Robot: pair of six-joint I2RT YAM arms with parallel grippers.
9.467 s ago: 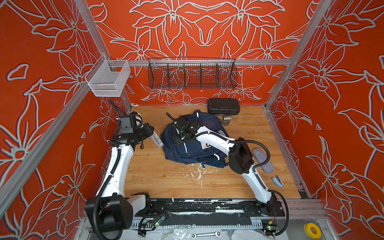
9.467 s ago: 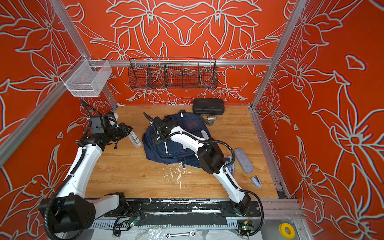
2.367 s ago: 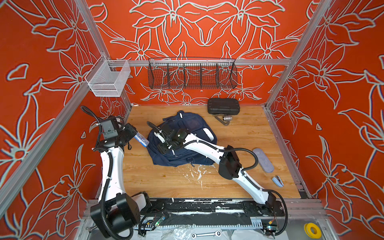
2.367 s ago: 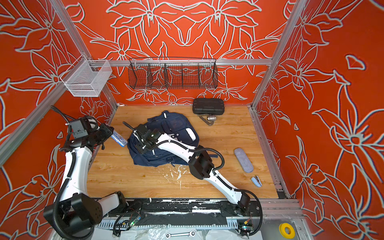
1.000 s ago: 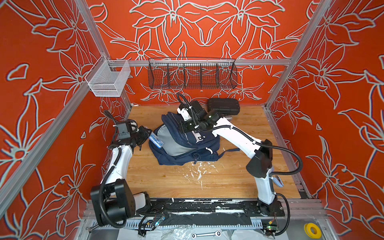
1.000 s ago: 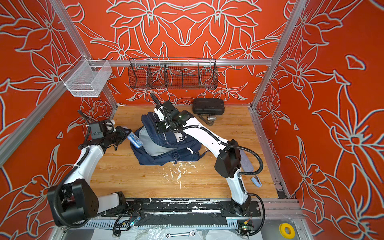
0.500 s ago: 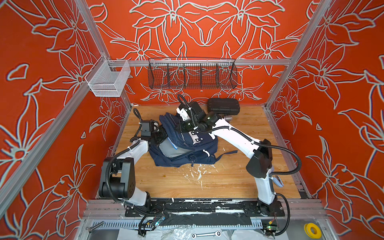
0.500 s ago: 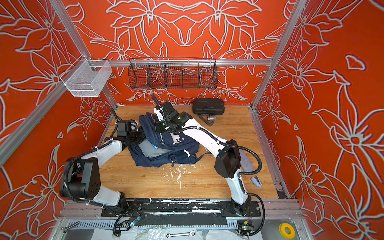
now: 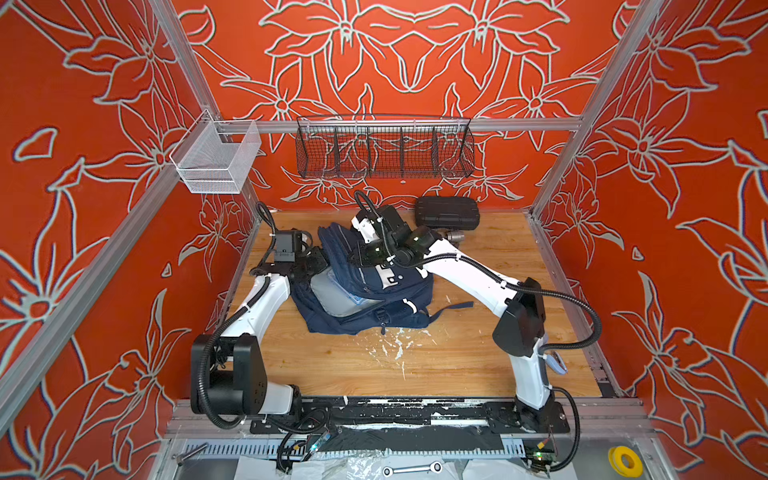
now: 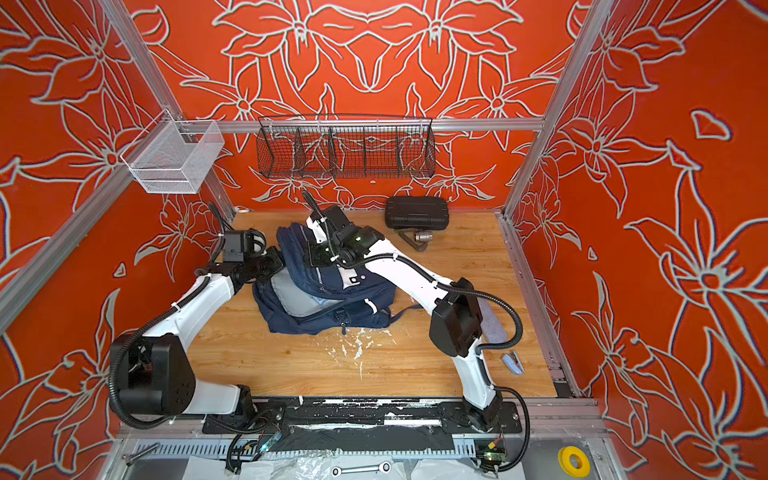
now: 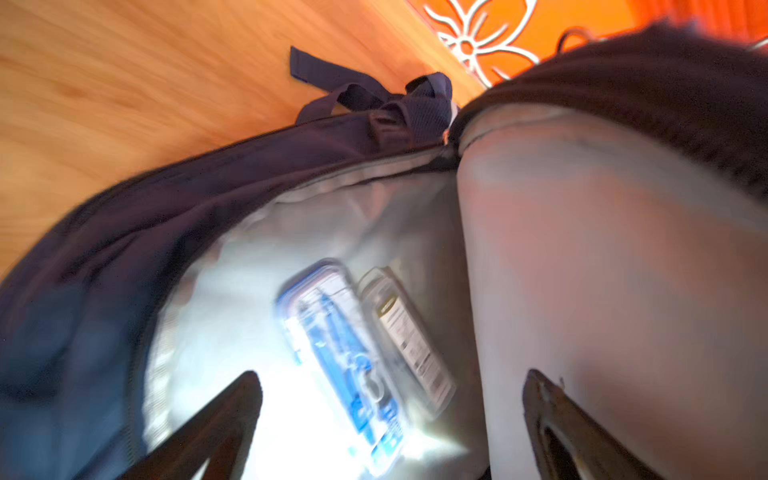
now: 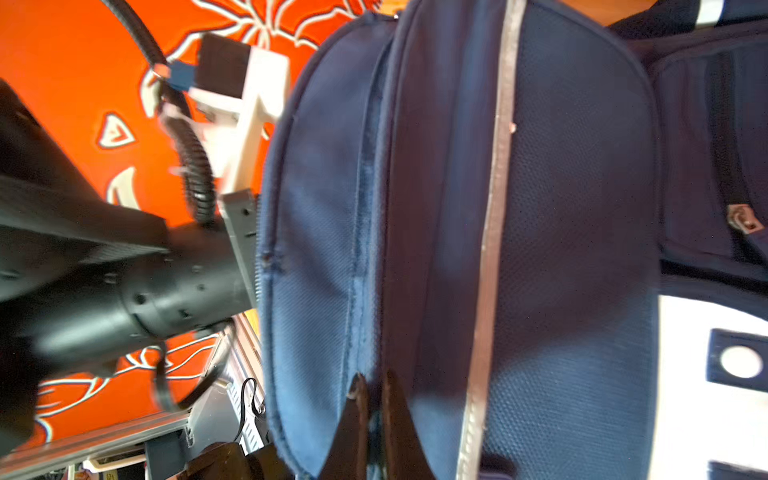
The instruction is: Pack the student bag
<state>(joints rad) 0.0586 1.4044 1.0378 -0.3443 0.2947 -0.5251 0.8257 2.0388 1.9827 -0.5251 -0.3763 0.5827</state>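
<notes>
My right gripper should carry the bag's raised fold back and down over the bag's uncovered grey lining (image 9: 334,294), then release, since that lies below and back toward the base.
The navy student bag (image 9: 374,299) (image 10: 332,303) lies mid-table with its main compartment gaping toward the left arm. My right gripper (image 9: 357,259) (image 12: 374,378) is shut on a fold of the bag's upper panel (image 12: 561,249) and holds it raised. At the bag's mouth my left gripper (image 9: 318,266) (image 11: 390,376) stands open with nothing between its fingers. Just past the fingers a clear package with blue contents (image 11: 332,332) lies loose on the grey lining. A second clear package (image 11: 407,332) lies beside it. The bag's outer shell (image 11: 124,232) curves round them.
A black hard case (image 9: 446,212) and a small metal part (image 9: 455,236) sit at the back wall. A grey oblong pouch (image 10: 492,328) and a blue stapler (image 10: 513,361) lie at the right edge. Above the table hang a black wire basket (image 9: 384,145) and a white mesh basket (image 9: 216,160).
My left gripper carried the blue package from beside the bag into its mouth, then opened; the package now lies inside. The right gripper has kept the flap lifted.
</notes>
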